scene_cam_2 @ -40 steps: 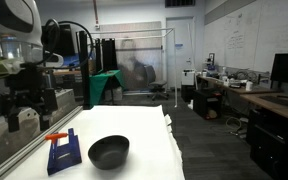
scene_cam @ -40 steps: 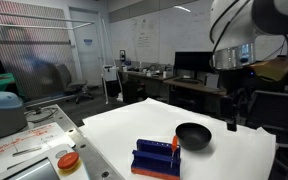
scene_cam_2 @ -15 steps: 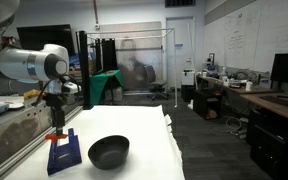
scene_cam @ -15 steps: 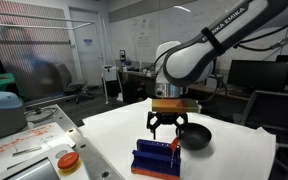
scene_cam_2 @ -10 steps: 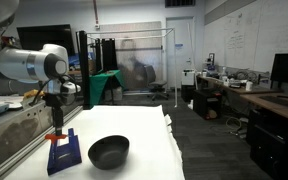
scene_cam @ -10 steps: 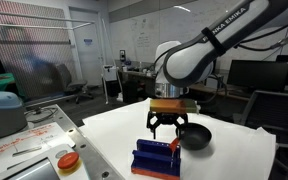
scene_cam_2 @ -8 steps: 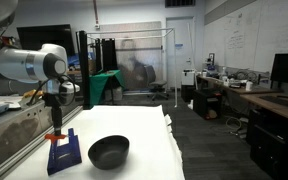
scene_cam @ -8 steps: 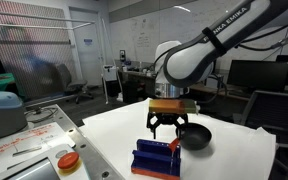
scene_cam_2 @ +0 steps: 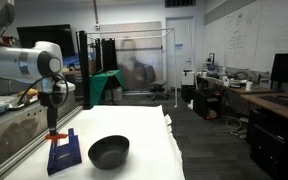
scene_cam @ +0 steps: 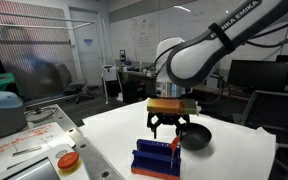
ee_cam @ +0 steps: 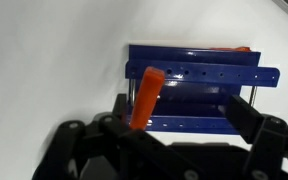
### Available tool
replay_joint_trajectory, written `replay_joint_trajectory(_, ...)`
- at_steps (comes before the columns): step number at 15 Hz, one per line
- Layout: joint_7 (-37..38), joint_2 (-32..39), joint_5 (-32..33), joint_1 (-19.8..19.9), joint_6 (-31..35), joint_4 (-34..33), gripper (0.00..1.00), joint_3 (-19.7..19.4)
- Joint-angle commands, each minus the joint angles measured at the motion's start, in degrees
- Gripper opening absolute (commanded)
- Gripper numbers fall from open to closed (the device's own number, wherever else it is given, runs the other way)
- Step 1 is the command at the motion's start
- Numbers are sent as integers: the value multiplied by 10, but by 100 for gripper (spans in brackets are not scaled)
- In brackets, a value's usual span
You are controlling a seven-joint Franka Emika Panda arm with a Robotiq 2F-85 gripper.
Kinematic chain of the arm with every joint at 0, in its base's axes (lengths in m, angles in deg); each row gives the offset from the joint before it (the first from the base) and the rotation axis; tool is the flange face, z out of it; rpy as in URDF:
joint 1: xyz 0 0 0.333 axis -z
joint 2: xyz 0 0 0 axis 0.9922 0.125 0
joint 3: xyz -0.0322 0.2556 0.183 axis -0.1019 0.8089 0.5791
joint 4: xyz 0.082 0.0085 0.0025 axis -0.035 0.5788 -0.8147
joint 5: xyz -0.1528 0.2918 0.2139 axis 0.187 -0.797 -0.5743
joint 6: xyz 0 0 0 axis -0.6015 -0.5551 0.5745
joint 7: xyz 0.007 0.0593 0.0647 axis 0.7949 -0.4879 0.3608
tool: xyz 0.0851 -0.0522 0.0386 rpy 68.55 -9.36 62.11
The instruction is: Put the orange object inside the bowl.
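The orange object lies below my gripper, off-center to the left in the wrist view. My gripper should next move to that side and lower around the orange object's top.
The orange object is a narrow peg standing slanted in the blue ridged rack. It also shows in both exterior views. The black bowl sits on the white table just beside the rack. My gripper hovers directly over the rack, jaws wide open. The peg rises next to the left finger and nothing is clamped. In the exterior views the gripper hangs just above the peg.
A large teal-grey container and an orange-topped white disc sit on the side counter beyond the table's edge. The white table extends past the bowl. A second orange bit shows at the rack's far edge.
Since 2.7 s ago the arm has swung in and come down over the rack. Over the last second the gripper has barely moved and stays open.
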Motion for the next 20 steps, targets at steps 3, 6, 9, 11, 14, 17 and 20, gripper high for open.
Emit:
replay_joint_trajectory(3,40,-17,19,-7,16,25,100,-5)
replay_joint_trajectory(6,39,-9,27,-4,28,29,74,-7)
replay_joint_trajectory(9,36,-6,31,-4,34,31,49,-9)
replay_joint_trajectory(11,36,-7,32,-4,38,34,33,-10)
replay_joint_trajectory(14,35,-10,34,-4,38,38,11,-11)
replay_joint_trajectory(17,39,-30,42,-4,38,44,5,-15)
replay_joint_trajectory(20,39,-78,55,-4,33,61,6,-14)
